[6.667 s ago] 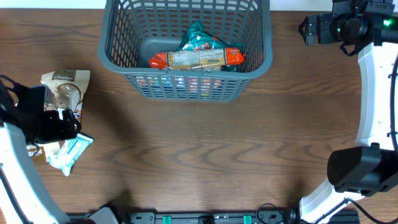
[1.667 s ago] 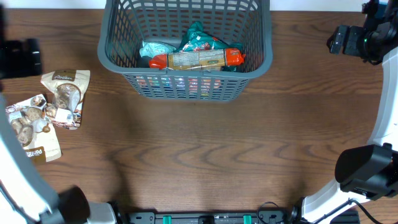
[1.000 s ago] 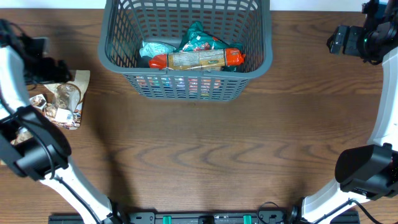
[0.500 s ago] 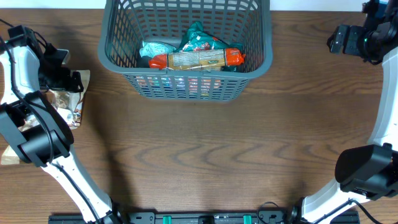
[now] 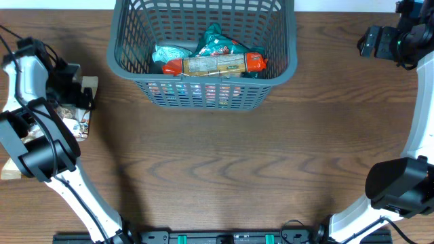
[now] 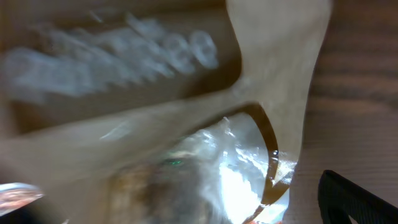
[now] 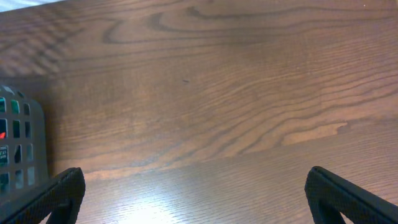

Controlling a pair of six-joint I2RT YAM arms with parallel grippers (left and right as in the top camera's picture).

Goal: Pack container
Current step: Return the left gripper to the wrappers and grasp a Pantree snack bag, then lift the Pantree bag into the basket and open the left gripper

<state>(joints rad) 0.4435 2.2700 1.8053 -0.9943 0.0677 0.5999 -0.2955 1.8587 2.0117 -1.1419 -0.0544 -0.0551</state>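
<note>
The tan snack packet is just below my left gripper. I will next lower my left gripper onto the middle of the tan snack packet (image 5: pixel 78 122) (image 6: pixel 177 158) and close the gripper's fingers.
The dark grey slatted container (image 5: pixel 203 95) stands at the top middle. Inside lie an orange-ended packet (image 5: pixel 215 64), a teal packet (image 5: pixel 218 42) and a pale teal packet (image 5: pixel 168 53). My left gripper (image 5: pixel 73 87) is down over a tan snack packet (image 5: pixel 78 122) at the table's left. The left wrist view shows that packet (image 6: pixel 186 124) very close and blurred, with one dark finger (image 6: pixel 354 196) at its right; the jaws are open around it. My right gripper (image 5: pixel 380 42) is open and empty over bare wood at the top right (image 7: pixel 199 199).
A second tan packet (image 5: pixel 12 168) lies at the far left edge, mostly hidden by my left arm. A corner of the container (image 7: pixel 18 143) shows at the left of the right wrist view. The wooden table (image 5: pixel 224 169) spreads in front of the container.
The pale teal packet went from the table's left into the container. My left arm came back left and lowered onto the tan packet. The right arm has shifted a little to the right.
</note>
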